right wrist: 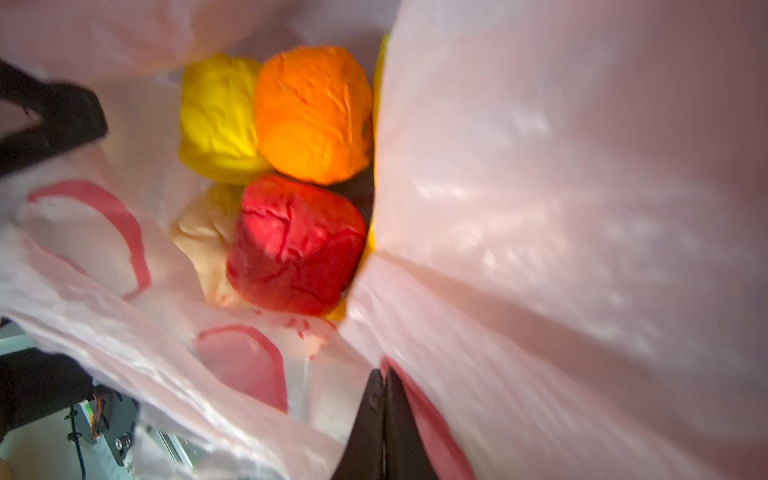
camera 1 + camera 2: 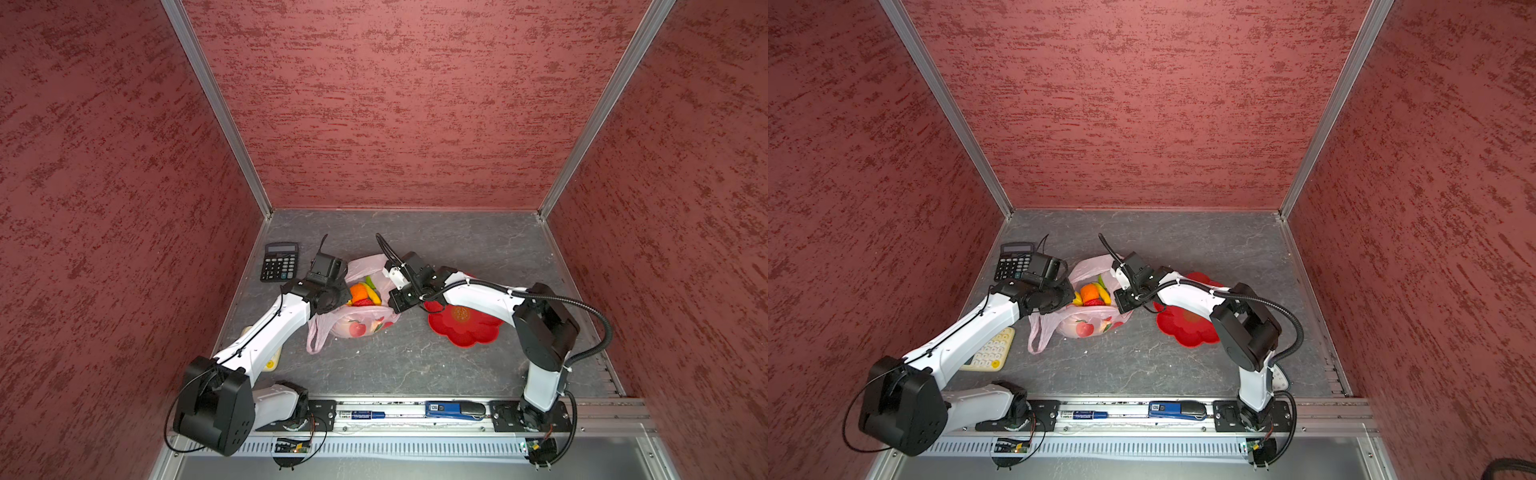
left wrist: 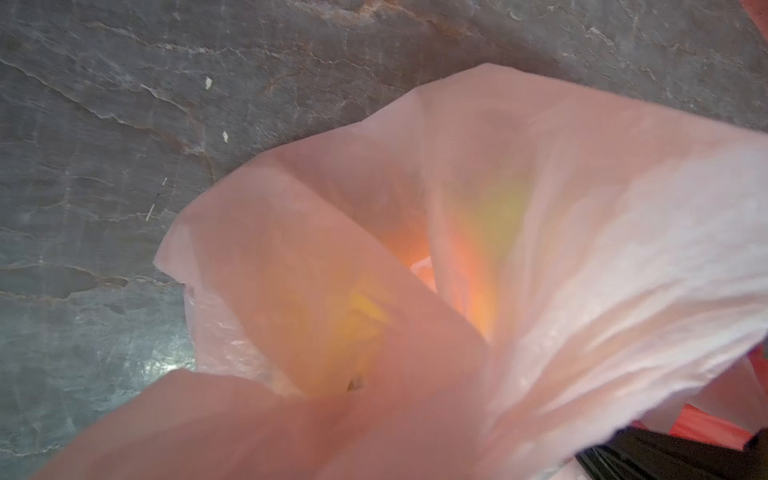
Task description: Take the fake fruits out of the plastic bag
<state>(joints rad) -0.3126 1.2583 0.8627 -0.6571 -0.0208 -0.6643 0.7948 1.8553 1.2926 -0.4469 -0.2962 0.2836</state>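
Note:
My right gripper will release the bag's rim over the bare tabletop by the red dish, moving back because that spot lies back from it.
The pale-pink plastic bag (image 2: 361,326) (image 2: 1088,326) lies mid-table with its mouth pulled wide between both grippers. Inside it lie the fake fruits: an orange (image 2: 359,291) (image 1: 311,116), a red one (image 1: 295,245), a yellow one (image 1: 216,120), a cream lumpy one (image 1: 199,232) and a banana (image 2: 1102,293). My right gripper (image 1: 383,374) (image 2: 395,302) is shut on the bag's right rim. My left gripper (image 2: 347,298) (image 2: 1073,297) is at the left rim. In the left wrist view the bag film (image 3: 582,249) gathers over its jaws and hides them.
A red flower-shaped dish (image 2: 465,328) (image 2: 1187,328) lies right of the bag, partly under my right arm. A black calculator (image 2: 279,262) sits at the back left. A cream calculator (image 2: 990,349) lies under my left arm. Red walls enclose three sides.

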